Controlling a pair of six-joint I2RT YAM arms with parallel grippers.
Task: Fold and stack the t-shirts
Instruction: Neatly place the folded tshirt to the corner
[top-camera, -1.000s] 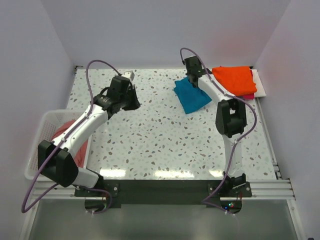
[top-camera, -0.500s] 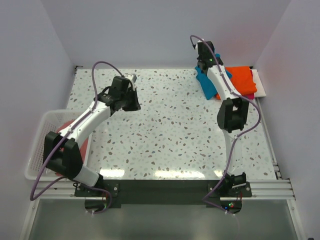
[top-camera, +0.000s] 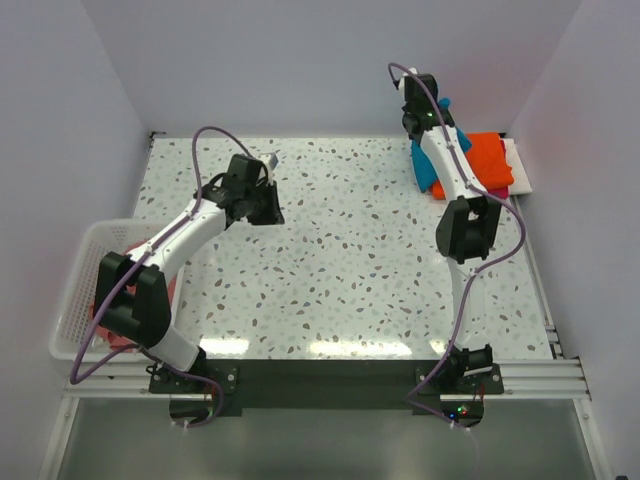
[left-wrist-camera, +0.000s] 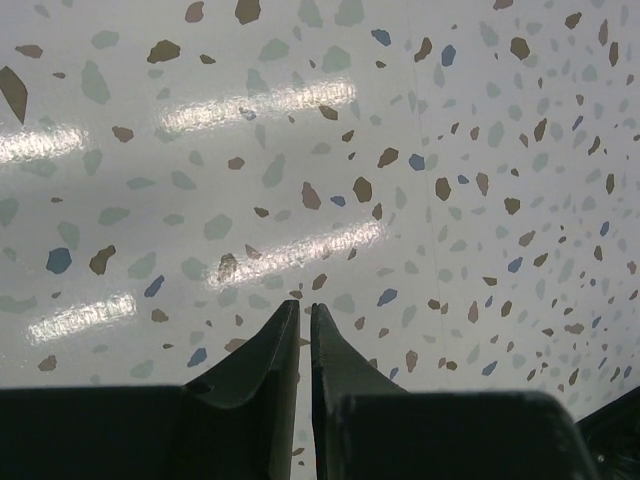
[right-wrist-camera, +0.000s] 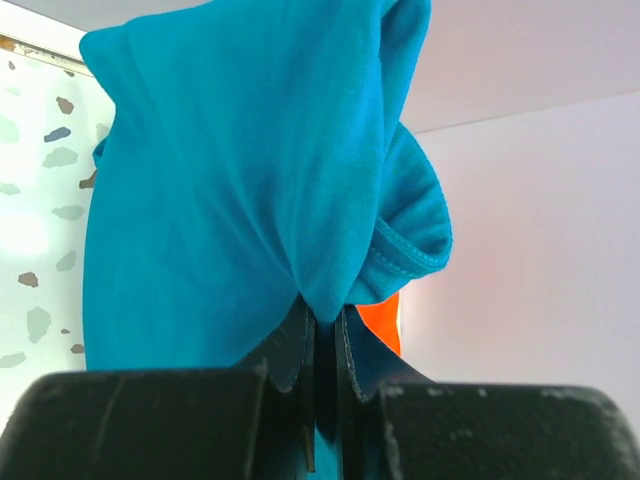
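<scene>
My right gripper should next move the fold of the teal-blue cloth to the right in the top view, over the folded orange t-shirt (top-camera: 490, 155), because the teal-blue cloth (right-wrist-camera: 230, 180) covers only the t-shirt's edge.
My right gripper (top-camera: 430, 118) is raised at the back right and is shut on a bunched fold of the teal-blue t-shirt (top-camera: 422, 170), which hangs below it clear of the table. In the right wrist view the teal cloth (right-wrist-camera: 230, 180) fills the space above the gripper (right-wrist-camera: 325, 315). The folded orange t-shirt (top-camera: 490, 155) lies just right of it, on a magenta t-shirt (top-camera: 497, 190) of which only an edge shows. My left gripper (left-wrist-camera: 305, 310) hovers over bare speckled table at the back left, shut and empty. A salmon-pink t-shirt (top-camera: 170, 290) lies in the basket.
The white lattice basket (top-camera: 70, 320) stands at the table's left edge beside the left arm's base. A folded white t-shirt (top-camera: 520, 165) lies under the stack at the right edge. The walls stand close behind and to the right of the raised right arm.
The right gripper has lifted the teal-blue t-shirt off the table and carried it up and to the right, towards the orange one. The left arm shifted slightly.
</scene>
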